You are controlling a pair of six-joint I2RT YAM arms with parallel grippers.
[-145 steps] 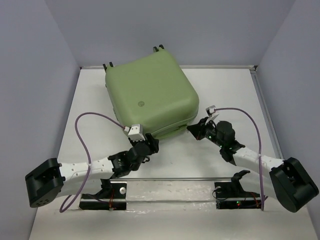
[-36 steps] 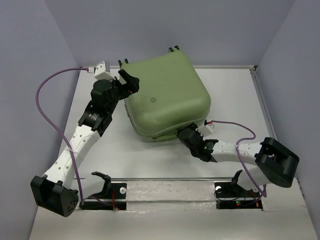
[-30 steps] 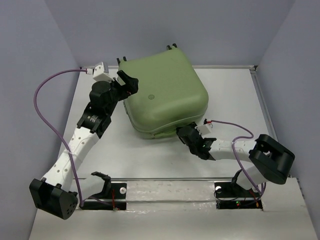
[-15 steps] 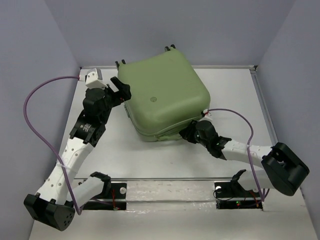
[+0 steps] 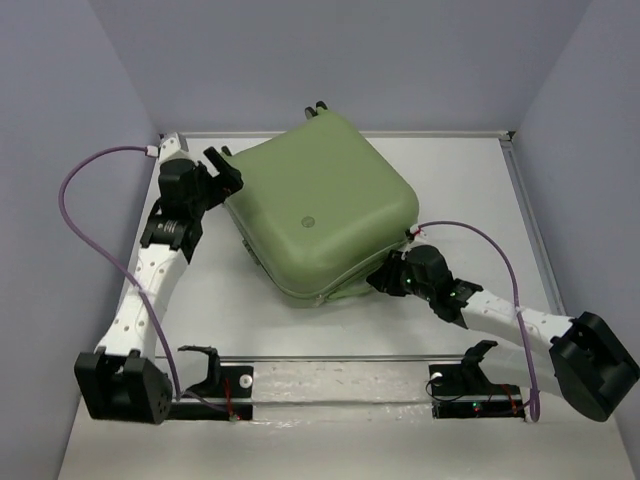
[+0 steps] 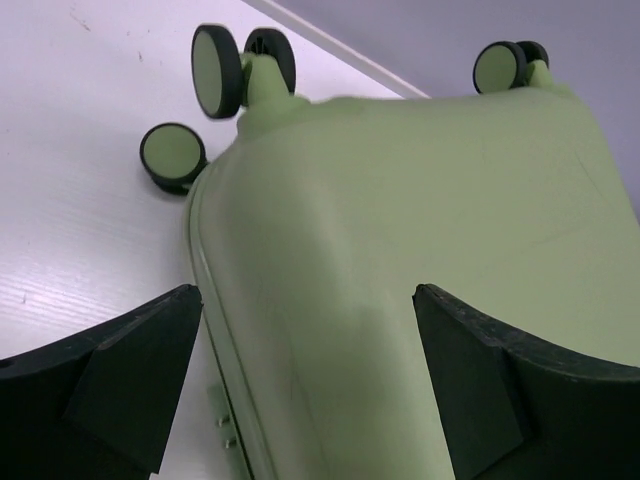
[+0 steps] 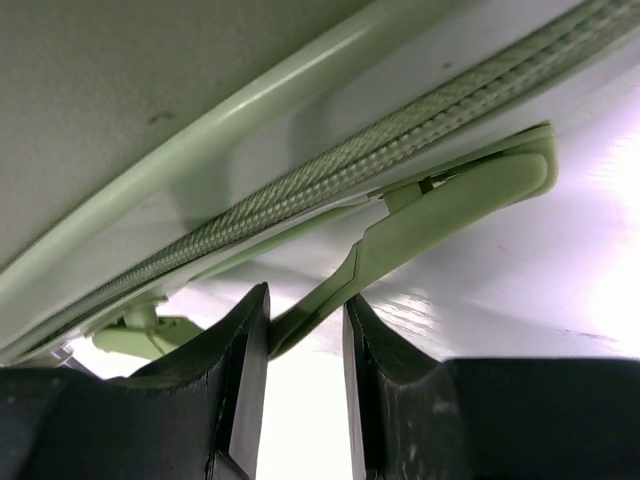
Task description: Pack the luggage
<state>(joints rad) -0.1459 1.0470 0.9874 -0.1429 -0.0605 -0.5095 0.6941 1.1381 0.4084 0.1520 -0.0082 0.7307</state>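
I will next move my left gripper outward from the luggage's shell (image 6: 420,200), which its fingers still straddle, until they are on either side of the upper caster wheel. I will then close it, because that wheel lies outward.
The luggage (image 5: 320,205) is a pale green hard-shell suitcase lying shut and flat on the white table (image 5: 470,190), with its wheels (image 5: 320,105) at the far side. My left gripper (image 5: 226,172) is wide open at the case's far left corner. In the left wrist view the left gripper (image 6: 305,290) straddles the shell (image 6: 420,200), and the caster wheels (image 6: 217,72) show beyond it. My right gripper (image 5: 382,280) is at the front right edge. In the right wrist view the right gripper (image 7: 306,300) has the green carry handle between its fingers (image 7: 440,205), just under the zipper (image 7: 330,165).
Grey walls (image 5: 90,90) close in the table on the left, back and right. A metal rail (image 5: 340,357) with the arm bases runs along the near edge. Purple cables (image 5: 75,190) loop from both wrists.
The suitcase has turned and slid a little toward the front. My left gripper has drawn back to the left along the case's corner. My right gripper has moved right along the front edge.
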